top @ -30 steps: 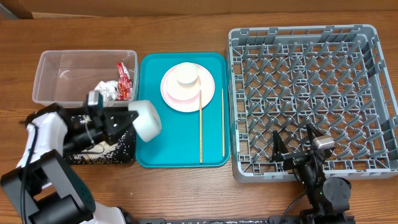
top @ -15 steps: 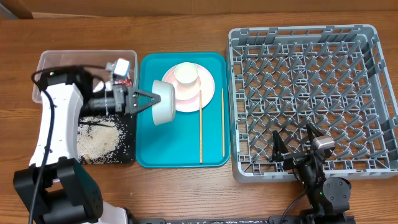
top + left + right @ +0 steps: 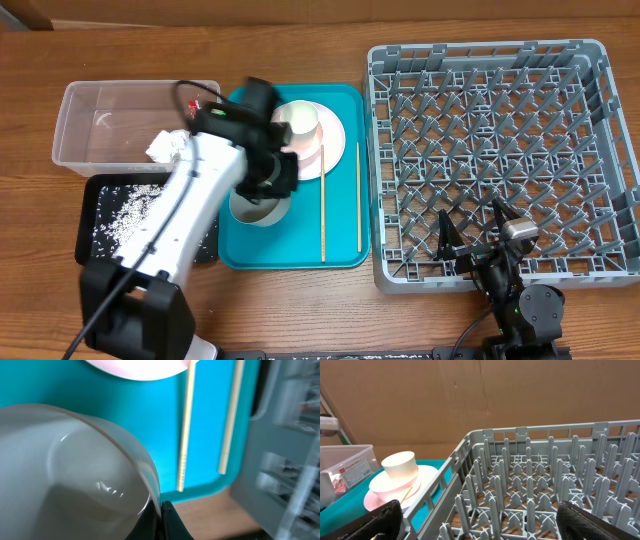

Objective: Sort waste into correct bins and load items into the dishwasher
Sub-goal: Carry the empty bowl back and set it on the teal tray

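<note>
The robot's left gripper will next bring the white bowl [image 3: 252, 210] down onto the teal tray, beside the chopsticks.
My left gripper [image 3: 272, 190] is shut on the rim of a white bowl [image 3: 252, 210], holding it over the front left of the teal tray [image 3: 300, 245]. In the left wrist view the bowl [image 3: 75, 470] looks bare inside, and its rim is pinched between the fingertips [image 3: 167, 522]. A plate [image 3: 325, 150] with an upturned cup [image 3: 298, 120] sits at the back of the tray. White rice [image 3: 125, 205] lies in the black tray [image 3: 95, 190]. The clear tub [image 3: 100, 125] holds a tissue [image 3: 163, 147] and a red wrapper [image 3: 340, 481]. My right gripper [image 3: 487, 525] is open at the front edge of the grey dish rack [image 3: 500, 50].
Two wooden chopsticks [image 3: 323, 200] [image 3: 359, 195] lie lengthwise on the right half of the teal tray, next to the rack's left wall. The rack's upright pegs [image 3: 545, 475] fill its floor. Bare wooden table runs along the front.
My left arm has swung the bowl rightward from the teal tray's left edge to farther over the tray. The right arm has not moved.
</note>
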### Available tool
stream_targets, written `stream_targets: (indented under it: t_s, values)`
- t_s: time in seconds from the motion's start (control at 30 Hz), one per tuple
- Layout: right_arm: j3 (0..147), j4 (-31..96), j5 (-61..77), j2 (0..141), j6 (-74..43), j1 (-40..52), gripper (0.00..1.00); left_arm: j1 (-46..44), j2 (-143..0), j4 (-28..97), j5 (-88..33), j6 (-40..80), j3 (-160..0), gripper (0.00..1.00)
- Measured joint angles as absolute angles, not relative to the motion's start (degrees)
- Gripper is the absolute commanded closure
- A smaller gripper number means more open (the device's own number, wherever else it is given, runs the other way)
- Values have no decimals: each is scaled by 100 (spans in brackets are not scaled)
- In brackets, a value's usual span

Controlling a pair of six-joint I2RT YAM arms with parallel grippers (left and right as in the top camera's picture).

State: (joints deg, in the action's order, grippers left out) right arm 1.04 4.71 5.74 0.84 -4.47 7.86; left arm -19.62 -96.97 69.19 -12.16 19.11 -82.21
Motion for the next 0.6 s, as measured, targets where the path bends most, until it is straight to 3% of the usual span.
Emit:
stream_targets:
  t_s: [0.27,0.6]
  values:
    - [104,467,574,84,-447,786,0,-3111,-9697,6810,790,3168,-8020,96]
    - [104,467,572,84,-449,786,0,-3186,-9675,5951,1243,3653,-7076,96]
